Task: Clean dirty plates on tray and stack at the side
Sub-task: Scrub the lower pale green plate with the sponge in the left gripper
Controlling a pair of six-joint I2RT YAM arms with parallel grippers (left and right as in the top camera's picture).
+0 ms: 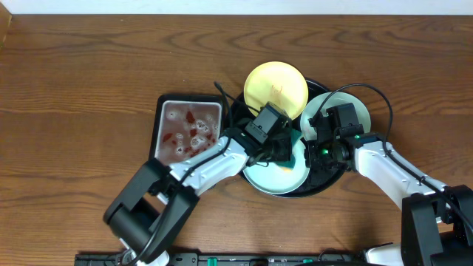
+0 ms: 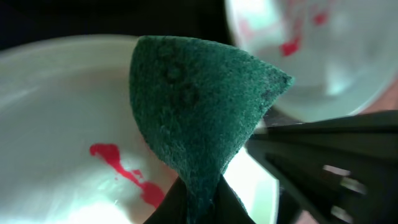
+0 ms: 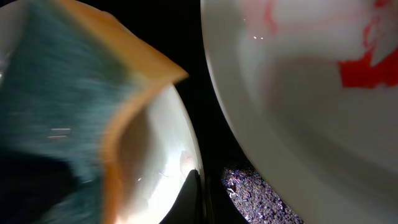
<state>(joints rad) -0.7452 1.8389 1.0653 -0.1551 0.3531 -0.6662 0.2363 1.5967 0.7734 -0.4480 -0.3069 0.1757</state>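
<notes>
Next, my left gripper wipes the plate, lifts across, and lowers into the grey metal tray to release the sponge, wiping first because red still smears the plate.
The black tray (image 1: pixel 316 189) holds three plates. The pale yellow plate (image 1: pixel 275 87) lies at its far edge. One mint-blue plate (image 1: pixel 347 111) lies at the right, red-smeared in the wrist views (image 2: pixel 323 62) (image 3: pixel 298 106). The other mint-blue plate (image 1: pixel 273 179) lies at the front, with a red smear (image 2: pixel 124 171). My left gripper (image 1: pixel 287 154) (image 2: pixel 199 194) is shut on a green and orange sponge (image 2: pixel 199 106) (image 3: pixel 62 93) held just above this front plate (image 2: pixel 62 112). My right gripper (image 1: pixel 316 154) (image 3: pixel 202 186) is shut on that plate's rim (image 3: pixel 171 137).
A small rectangular black-rimmed tray (image 1: pixel 164 111) with reddish foamy water stands just left of the black tray. Both arms reach in from the front edge and crowd over the black tray. Brown wooden table lies all round.
</notes>
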